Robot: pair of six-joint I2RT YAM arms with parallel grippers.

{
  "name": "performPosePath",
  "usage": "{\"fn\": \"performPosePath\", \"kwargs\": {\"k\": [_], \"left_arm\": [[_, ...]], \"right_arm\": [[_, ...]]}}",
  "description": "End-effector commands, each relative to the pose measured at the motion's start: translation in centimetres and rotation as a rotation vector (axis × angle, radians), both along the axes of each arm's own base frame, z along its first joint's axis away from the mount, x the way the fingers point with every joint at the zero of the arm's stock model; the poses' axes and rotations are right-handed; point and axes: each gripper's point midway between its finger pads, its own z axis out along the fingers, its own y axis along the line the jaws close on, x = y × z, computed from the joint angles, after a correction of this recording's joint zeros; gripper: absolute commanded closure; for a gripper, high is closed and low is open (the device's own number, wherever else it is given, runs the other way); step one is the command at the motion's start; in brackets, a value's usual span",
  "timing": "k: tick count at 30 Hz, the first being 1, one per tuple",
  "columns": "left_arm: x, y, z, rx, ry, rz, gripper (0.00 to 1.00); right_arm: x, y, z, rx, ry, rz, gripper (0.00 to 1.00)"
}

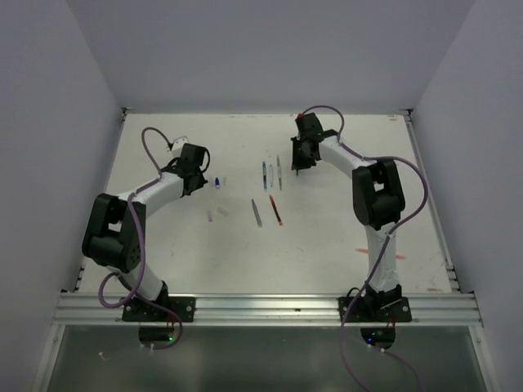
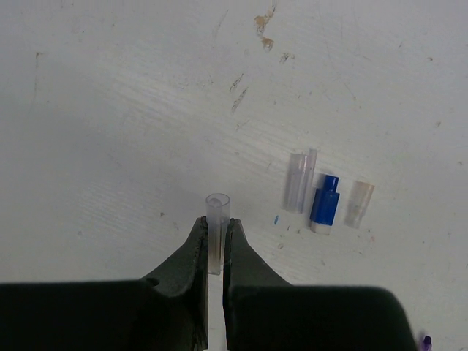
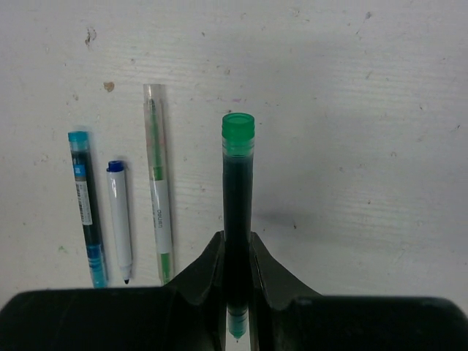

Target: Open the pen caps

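Observation:
I will bring my left gripper down toward the row of loose pen caps before it releases its pen cap beside the clear one.
In the left wrist view my left gripper (image 2: pixel 216 223) is shut on a clear pen cap (image 2: pixel 217 208) that sticks out past the fingertips, just above the table. To its right three more pen caps lie loose: a clear one (image 2: pixel 300 181), a blue one (image 2: pixel 325 201) and a pale one (image 2: pixel 359 204). My right gripper (image 3: pixel 236 238) is shut on a dark green pen (image 3: pixel 238 183). Its green end (image 3: pixel 238 131) points away and its bare tip shows between the jaws. From above, the left gripper (image 1: pixel 198 181) is at mid left and the right gripper (image 1: pixel 299 163) at the far centre.
Left of the held pen lie a teal pen (image 3: pixel 86 208), a white pen with a blue end (image 3: pixel 120 219) and a clear green pen (image 3: pixel 159 190). Two more pens (image 1: pixel 257 212) (image 1: pixel 276 211) lie mid-table, small pink pieces (image 1: pixel 210 216) near the left arm, red bits (image 1: pixel 362 248) at right.

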Motion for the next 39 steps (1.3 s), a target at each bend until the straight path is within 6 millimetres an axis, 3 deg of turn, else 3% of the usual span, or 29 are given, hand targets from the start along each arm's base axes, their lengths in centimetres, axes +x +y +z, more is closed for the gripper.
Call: {"fn": "performPosePath", "kwargs": {"k": [1,6,11,17,19,32,39], "left_arm": [[3.1,-0.1,3.1,-0.004,-0.122,0.010,1.00],[3.4,0.5,2.1,0.018,-0.083,0.028,1.00],[4.2,0.2,0.4,-0.017,-0.057,0.010,1.00],[5.0,-0.5,-0.4,-0.053,-0.051,-0.039,1.00],[5.2,-0.7,-0.6,-0.057,-0.050,-0.053,1.00],[5.4,-1.1,-2.9,-0.099,-0.003,-0.078,0.92],[5.5,-1.3,-3.4,-0.112,0.007,-0.087,0.86]], "right_arm": [[1.7,-0.2,1.3,-0.004,-0.044,0.008,1.00],[1.7,1.7,2.4,0.078,-0.088,0.050,1.00],[1.2,5.0,4.1,0.079,-0.119,0.085,1.00],[1.4,9.0,4.4,0.102,-0.095,0.099,1.00],[1.1,9.7,3.2,0.087,-0.068,0.101,1.00],[1.1,12.0,0.4,0.065,-0.027,0.112,0.99],[1.3,12.4,0.5,0.049,-0.042,0.095,0.98]]}}
